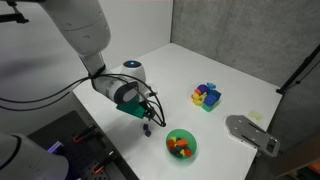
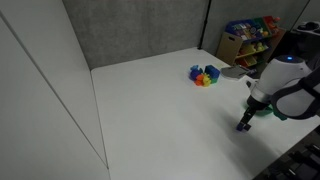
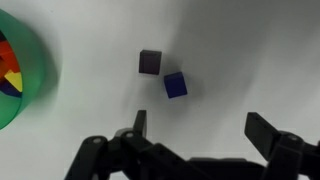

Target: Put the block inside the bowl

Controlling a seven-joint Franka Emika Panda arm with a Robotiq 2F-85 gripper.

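The navy block (image 3: 175, 85) lies on the tabletop below my open gripper's fingers, so my gripper will next go down over it until the fingers stand on either side of it.
In the wrist view a tiny navy cube, the block (image 3: 175, 85), lies on the white table. A second tiny cube (image 3: 150, 62), darker and more purple, sits just up and left of it. The green bowl (image 3: 18, 75) is at the left edge and holds orange and yellow pieces. My gripper (image 3: 203, 128) is open and empty, its fingers below the cubes and apart from them. In an exterior view the gripper (image 1: 143, 115) hangs over a small dark cube (image 1: 147, 128), with the bowl (image 1: 182, 145) just beside it. In the other exterior view the gripper (image 2: 243, 125) is low over the table; the bowl is partly hidden behind it.
A cluster of bright blue, yellow and purple blocks (image 1: 207, 96) sits further back on the table and also shows in the other exterior view (image 2: 205, 76). A flat grey metal plate (image 1: 250, 133) lies near the table's corner. A shelf with colourful items (image 2: 250, 40) stands beyond the table.
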